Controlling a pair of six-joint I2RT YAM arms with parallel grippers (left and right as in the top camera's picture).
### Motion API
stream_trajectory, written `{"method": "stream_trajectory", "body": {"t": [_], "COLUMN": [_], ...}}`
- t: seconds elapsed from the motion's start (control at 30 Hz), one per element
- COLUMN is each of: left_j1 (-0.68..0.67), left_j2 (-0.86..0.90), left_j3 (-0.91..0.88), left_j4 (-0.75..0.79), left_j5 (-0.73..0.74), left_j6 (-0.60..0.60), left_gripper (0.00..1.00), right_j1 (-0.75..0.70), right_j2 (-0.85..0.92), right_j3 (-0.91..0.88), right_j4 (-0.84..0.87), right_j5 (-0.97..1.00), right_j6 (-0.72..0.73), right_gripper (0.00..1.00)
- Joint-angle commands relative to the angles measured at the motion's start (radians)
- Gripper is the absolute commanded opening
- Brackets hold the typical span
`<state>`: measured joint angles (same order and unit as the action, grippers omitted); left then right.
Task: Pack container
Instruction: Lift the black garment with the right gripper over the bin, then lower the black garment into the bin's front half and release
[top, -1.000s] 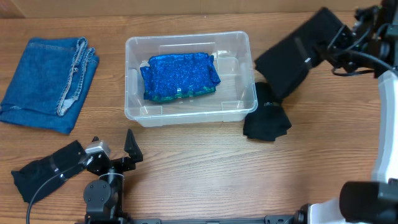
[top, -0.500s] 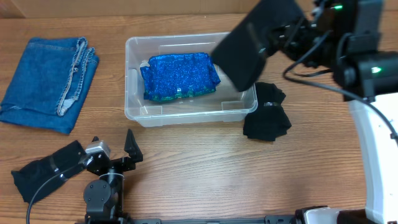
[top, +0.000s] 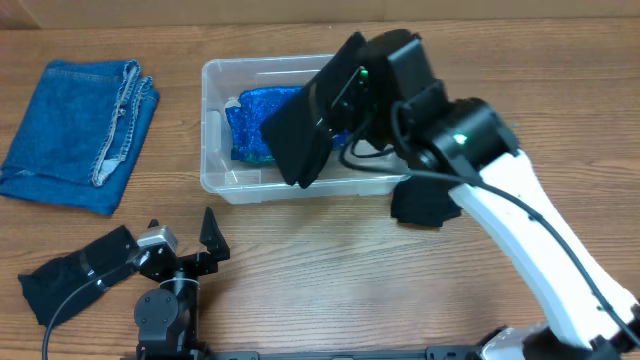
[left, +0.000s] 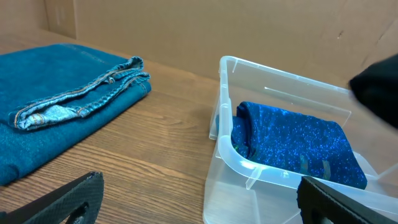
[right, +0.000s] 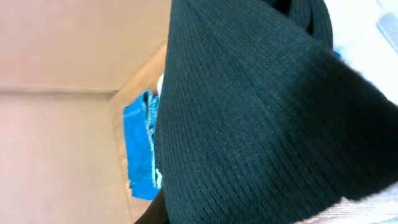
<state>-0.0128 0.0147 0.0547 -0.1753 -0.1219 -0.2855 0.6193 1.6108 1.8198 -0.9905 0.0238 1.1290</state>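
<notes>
The near part of the container is bare, so my right gripper will next lower the black garment (top: 300, 140) onto it, down and to the left in the overhead view, and let go of it.
The clear container (top: 212, 150) stands at the table's middle back, with a folded sparkly blue garment (top: 248, 125) inside; both show in the left wrist view, the container (left: 229, 148) and the garment (left: 286, 140). My right gripper (top: 345, 100) is shut on a folded black knit garment (top: 300, 140) and holds it tilted above the container's right half. That garment (right: 261, 112) fills the right wrist view and hides the fingers. My left gripper (top: 205, 240) is open and empty near the front left, and its view (left: 199, 199) faces the container.
Folded blue jeans (top: 75, 120) lie at the back left, also in the left wrist view (left: 62, 106). A crumpled black cloth (top: 428, 205) lies by the container's right front corner. Another black cloth (top: 70, 272) lies at the front left beside the left arm.
My right arm has swung left from the table's right side, carrying the black garment over the container. The left arm has not moved.
</notes>
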Motion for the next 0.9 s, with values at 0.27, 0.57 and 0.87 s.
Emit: {"method": "stream_trajectory", "body": {"t": [0.27,0.57,0.87], "left_j1": [0.006,0.006,0.006], "left_j2": [-0.01,-0.01,-0.01], "left_j3": [-0.003,-0.003,-0.003], "left_j4": [0.003,0.003,0.003], "left_j5": [-0.016,-0.016,-0.016], "left_j6": [0.012,0.012,0.012], "left_gripper": [1.0,1.0,1.0], "right_j1": [0.042,0.086,0.093], "right_j2": [0.192,0.224,0.277], "right_j3": [0.039,0.039,0.039], "right_j4": [0.063,0.145,0.229], "right_j5": [-0.096,-0.08,-0.077], "right_j6": [0.316,0.452,0.5], "right_gripper": [0.04,0.04,0.04]}}
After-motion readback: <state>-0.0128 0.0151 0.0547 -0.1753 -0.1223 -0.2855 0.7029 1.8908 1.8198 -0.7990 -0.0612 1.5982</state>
